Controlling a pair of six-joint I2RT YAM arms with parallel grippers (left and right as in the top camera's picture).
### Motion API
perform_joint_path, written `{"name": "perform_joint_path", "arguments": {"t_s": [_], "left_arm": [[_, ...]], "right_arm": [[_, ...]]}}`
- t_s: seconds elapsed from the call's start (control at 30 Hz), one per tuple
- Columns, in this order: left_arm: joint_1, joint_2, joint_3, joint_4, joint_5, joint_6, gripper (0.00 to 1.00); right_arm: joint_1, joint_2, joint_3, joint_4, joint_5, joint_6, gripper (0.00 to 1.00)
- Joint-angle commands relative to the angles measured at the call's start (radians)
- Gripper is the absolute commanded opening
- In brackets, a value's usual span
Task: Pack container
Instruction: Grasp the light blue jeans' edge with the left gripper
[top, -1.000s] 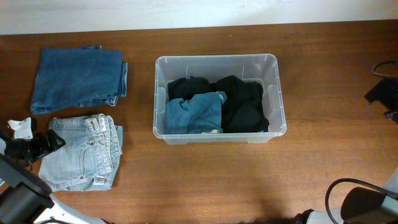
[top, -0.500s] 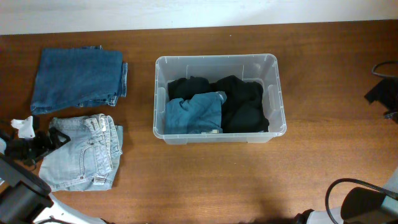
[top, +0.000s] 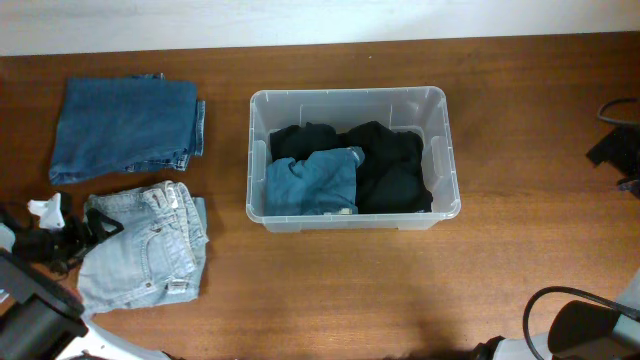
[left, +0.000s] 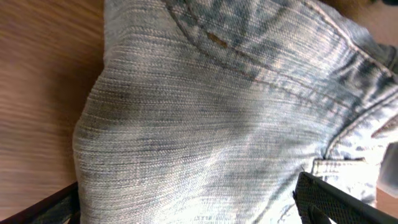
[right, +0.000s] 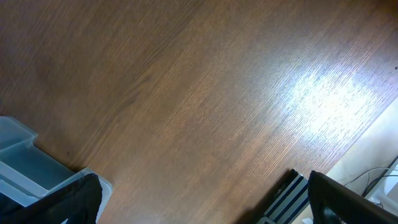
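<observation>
My left gripper needs to slide toward the container next, against the denim (left: 205, 112), and then close on the edge of the light blue jeans.
The clear plastic container (top: 443, 150) stands mid-table, holding black garments (top: 390, 165) and a teal garment (top: 312, 182). Folded light blue jeans (top: 150, 262) lie at the front left. My left gripper (top: 98, 226) is at their left edge, open. In the left wrist view pale denim (left: 205, 112) fills the frame. It lies between the widely spread fingers of the left gripper (left: 199, 214), which are not closed on it. The right gripper (right: 211, 211) is open over bare wood, with a corner of the container (right: 22, 158) at its left.
Folded dark blue jeans (top: 125, 125) lie at the back left. Black hardware (top: 618, 148) sits at the table's right edge. A black-and-grey striped item (right: 287, 198) lies at the table edge beside the right finger. The right arm's base (top: 585, 330) is at the front right.
My left gripper has moved right into the light jeans. The jeans have slid right and toward the front, turning slightly. The container and dark jeans are unmoved.
</observation>
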Motion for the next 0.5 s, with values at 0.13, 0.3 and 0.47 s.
{"name": "perform_joint_path", "arguments": {"t_s": [0.13,0.3,0.47], "left_arm": [[-0.005,0.037,-0.146,0.018,0.172,-0.024,0.99],[-0.005,0.037,-0.156,0.020,0.181,-0.025,0.99],[-0.005,0.037,-0.156,0.028,0.166,-0.025,0.99]], "right_arm": [[-0.006,-0.008,0.000,0.000,0.003,0.012,0.99],[-0.006,-0.008,0.000,0.000,0.003,0.012,0.99],[-0.006,-0.008,0.000,0.000,0.003,0.012,0.99]]}}
